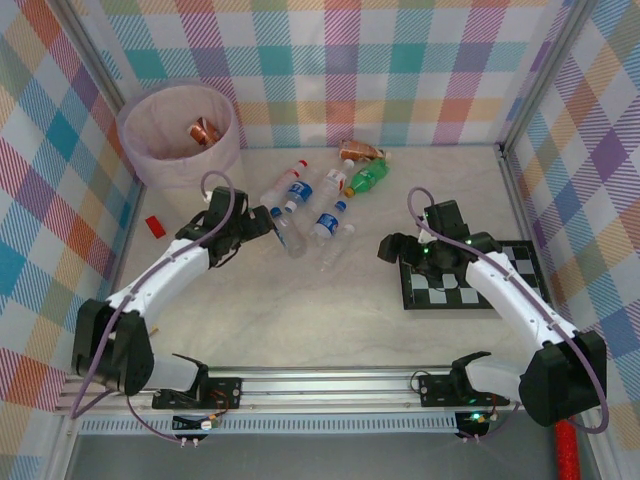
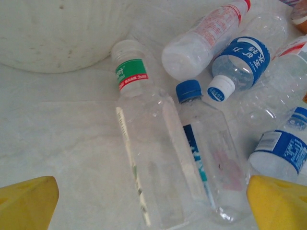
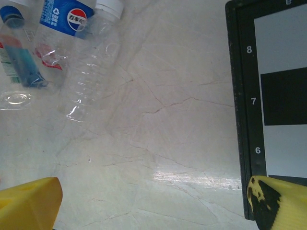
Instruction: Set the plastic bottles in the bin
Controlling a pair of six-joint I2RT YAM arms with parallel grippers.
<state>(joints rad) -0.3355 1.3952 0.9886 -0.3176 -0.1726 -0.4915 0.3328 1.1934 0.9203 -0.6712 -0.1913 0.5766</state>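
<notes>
My left gripper moves down astride the green-labelled clear bottle's body (image 2: 161, 165) below next, with one finger between the bottles, since the blue-capped one lies close.
Several plastic bottles (image 1: 300, 205) lie in a loose heap mid-table, with a green one (image 1: 368, 177) and a brown-wrapped one (image 1: 360, 152) behind. The pale bin (image 1: 180, 135) stands at the back left with a brown bottle (image 1: 205, 130) inside. My left gripper (image 1: 262, 222) is open at the heap's left edge. In its wrist view a clear bottle with a green and red label (image 2: 144, 158) and a blue-capped clear bottle (image 2: 211, 153) lie between the yellow fingertips (image 2: 26, 203), untouched. My right gripper (image 1: 390, 247) is open over bare table, right of the heap.
A black-and-white checkerboard (image 1: 470, 275) lies under the right arm, its edge (image 3: 278, 96) beside the right fingers. A small red block (image 1: 154, 226) sits near the left wall. The bin's wall (image 2: 57, 33) rises just beyond the left gripper. Plaid walls enclose the table.
</notes>
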